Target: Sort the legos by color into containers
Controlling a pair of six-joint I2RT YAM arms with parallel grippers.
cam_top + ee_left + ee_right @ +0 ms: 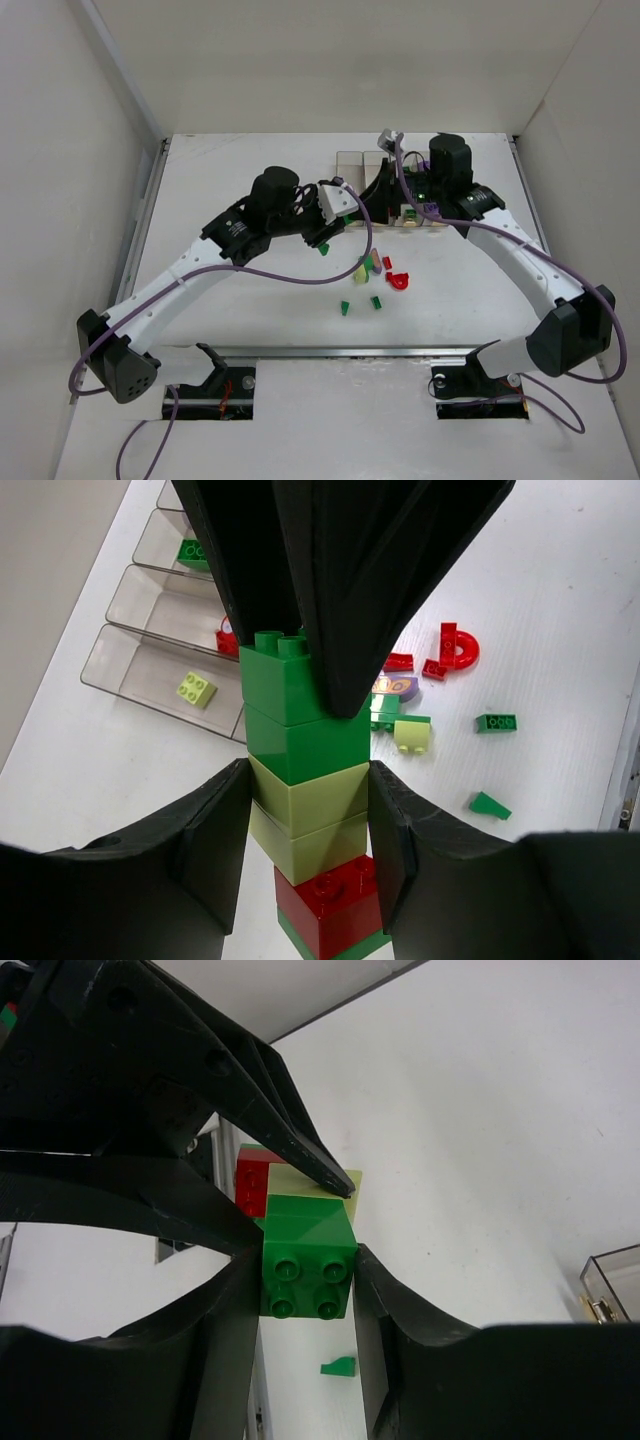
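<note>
The container holding green point(409, 213) is below my right gripper, to its right in the top view, so I will move the matching brick that way, lower it and let go.
A stack of legos hangs in the air between both grippers. My left gripper point(308, 815) is shut on its pale yellow-green bricks point(310, 805), with a red brick point(330, 900) and a green plate below them. The right gripper point(305, 1282) is shut on the green brick point(306, 1260) at the stack's other end; in the left wrist view its dark fingers point(360, 590) reach down onto that green brick point(290, 685). In the top view the two grippers point(335, 205) point(378, 192) meet just in front of the containers point(348, 160). Loose legos point(400, 282) lie on the table below.
The clear containers point(130, 665) hold a pale yellow-green brick point(196, 688), a green one point(192, 550) and a red one point(226, 640). Loose red point(455, 648), green point(496, 722), purple point(395, 688) and pale point(412, 735) pieces lie in front of the containers.
</note>
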